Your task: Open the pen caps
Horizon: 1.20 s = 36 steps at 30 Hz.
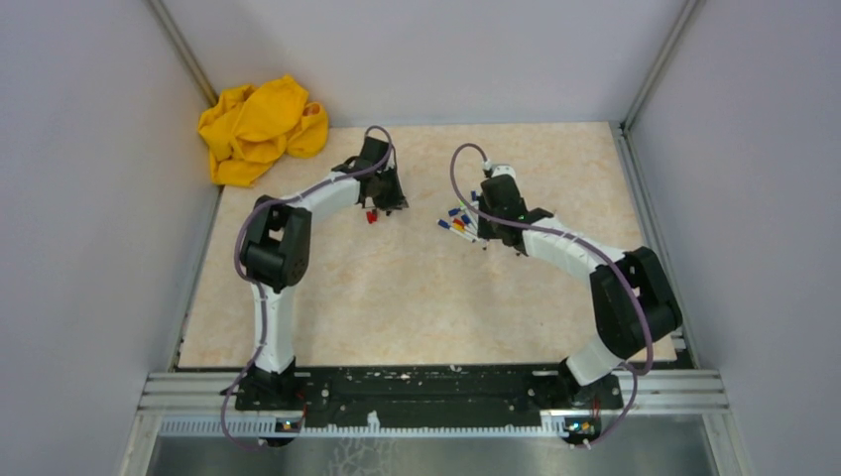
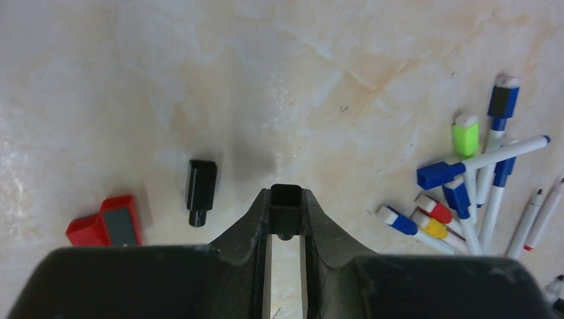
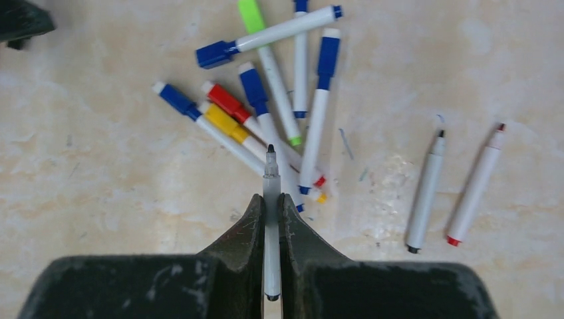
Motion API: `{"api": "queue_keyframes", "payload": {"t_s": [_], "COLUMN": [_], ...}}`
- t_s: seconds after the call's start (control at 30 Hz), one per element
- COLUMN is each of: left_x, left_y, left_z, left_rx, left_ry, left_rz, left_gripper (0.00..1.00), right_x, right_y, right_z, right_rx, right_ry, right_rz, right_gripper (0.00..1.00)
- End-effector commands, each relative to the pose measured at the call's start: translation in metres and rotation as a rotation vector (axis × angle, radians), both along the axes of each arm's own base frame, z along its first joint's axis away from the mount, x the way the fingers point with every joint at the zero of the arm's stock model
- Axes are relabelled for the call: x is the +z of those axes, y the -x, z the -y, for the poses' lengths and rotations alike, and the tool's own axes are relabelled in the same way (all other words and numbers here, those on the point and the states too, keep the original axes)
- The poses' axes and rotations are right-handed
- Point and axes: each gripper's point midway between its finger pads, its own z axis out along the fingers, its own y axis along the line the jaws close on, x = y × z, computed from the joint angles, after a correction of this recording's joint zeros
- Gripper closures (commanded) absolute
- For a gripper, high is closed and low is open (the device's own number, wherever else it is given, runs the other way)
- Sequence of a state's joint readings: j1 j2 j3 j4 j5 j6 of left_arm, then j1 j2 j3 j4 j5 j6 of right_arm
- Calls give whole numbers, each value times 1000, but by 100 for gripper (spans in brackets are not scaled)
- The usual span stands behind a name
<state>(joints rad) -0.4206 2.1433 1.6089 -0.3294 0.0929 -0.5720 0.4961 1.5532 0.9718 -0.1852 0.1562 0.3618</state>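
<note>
Bare table shows between the pile and the uncapped pens, so my right gripper will next move toward those pens and down, and let go of the white pen's body (image 3: 271, 219) there.
My left gripper (image 2: 287, 194) is shut on a black pen cap (image 2: 287, 207), held open end up above the table. A second black cap (image 2: 201, 191) and two red caps (image 2: 106, 222) lie loose to its left. My right gripper (image 3: 271, 201) is shut on an uncapped white pen barrel (image 3: 271, 219) with a black tip. Beyond it lies a pile of capped pens (image 3: 266, 113) with blue, red, yellow and green caps; the pile also shows in the left wrist view (image 2: 465, 193). In the top view the left gripper (image 1: 387, 198) and right gripper (image 1: 488, 226) flank the pile (image 1: 458, 220).
Two uncapped pens, one black-tipped (image 3: 425, 189) and one red-tipped (image 3: 475, 186), lie right of the pile. A crumpled yellow cloth (image 1: 260, 129) sits at the table's far left corner. Grey walls close in the table on three sides.
</note>
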Motion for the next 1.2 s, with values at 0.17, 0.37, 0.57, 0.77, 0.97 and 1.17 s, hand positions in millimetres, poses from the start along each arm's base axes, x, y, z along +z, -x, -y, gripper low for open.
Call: {"api": "queue_keyframes", "payload": {"t_s": [0.17, 0.37, 0.57, 0.77, 0.97, 1.17], "left_x": [15, 3, -7, -10, -12, 7], "left_y": [16, 26, 29, 32, 36, 32], "left_z": [-21, -28, -30, -34, -37, -30], "left_rx": [47, 54, 58, 68, 78, 83], "left_ry": [-156, -191, -200, -212, -212, -160], "left_rz": [33, 2, -18, -26, -30, 4], "left_gripper": [89, 79, 74, 62, 59, 53], "right_x": [7, -17, -32, -46, -52, -55], "right_y": [-19, -24, -27, -30, -30, -29], "right_z": [47, 58, 64, 71, 79, 86], "right_rx": [-130, -155, -171, -185, -207, -218], "right_ry": [139, 167, 197, 231, 269, 294], "right_rz": [15, -29, -56, -84, -95, -102], "right_gripper": [100, 100, 100, 100, 99, 83]}}
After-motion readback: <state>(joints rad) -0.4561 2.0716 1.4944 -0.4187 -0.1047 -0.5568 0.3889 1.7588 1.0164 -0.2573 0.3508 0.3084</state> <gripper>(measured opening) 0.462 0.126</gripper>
